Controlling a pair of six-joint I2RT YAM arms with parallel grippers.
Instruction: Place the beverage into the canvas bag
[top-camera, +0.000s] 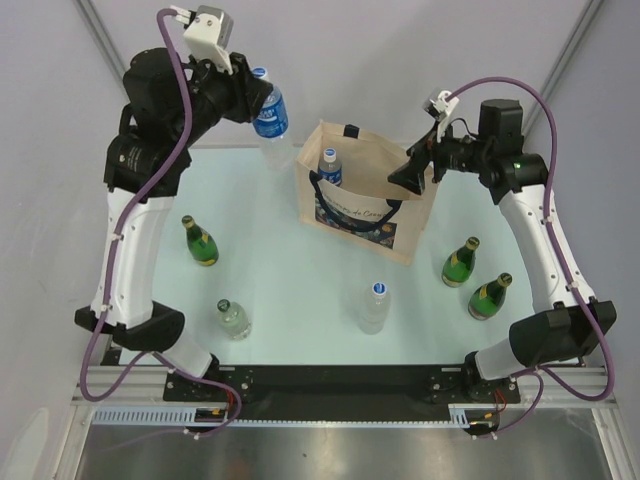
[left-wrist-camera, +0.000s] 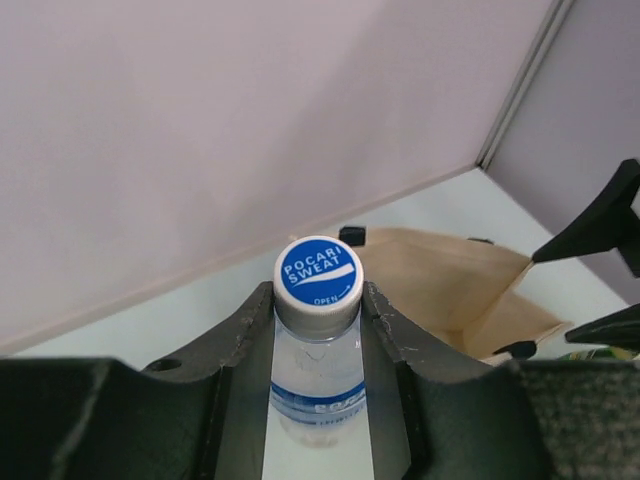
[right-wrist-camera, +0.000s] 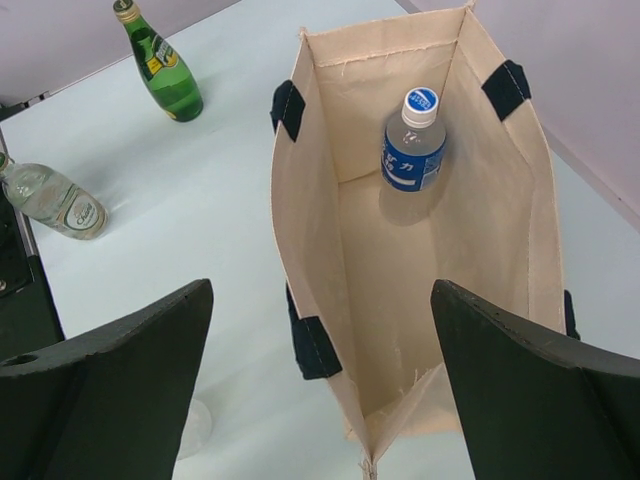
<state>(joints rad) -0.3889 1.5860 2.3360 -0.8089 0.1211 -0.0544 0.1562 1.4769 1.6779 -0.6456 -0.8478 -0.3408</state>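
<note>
Next, my left gripper swings over, lowers the Pocari inside and releases. The free bottom of the bag beside the upright bottle lies below it, to its right in the top view.
A clear Pocari Sweat bottle (top-camera: 271, 112) with a blue cap (left-wrist-camera: 318, 272) hangs in the air behind and to the left of the bag, and my left gripper (top-camera: 262, 90) is shut on its neck just under the cap. The beige canvas bag (top-camera: 350, 195) stands open-mouthed at mid-table with one blue-labelled bottle (right-wrist-camera: 412, 140) upright inside. My right gripper (top-camera: 408, 172) hovers open over the bag's right end. Its two fingers (right-wrist-camera: 120, 380) straddle that end's seam without touching it.
Green glass bottles stand left (top-camera: 199, 240) and right (top-camera: 460, 262) (top-camera: 489, 296) of the bag. A clear glass bottle (top-camera: 233, 318) and a clear plastic bottle (top-camera: 374, 306) stand nearer the front. Grey walls close the back corner.
</note>
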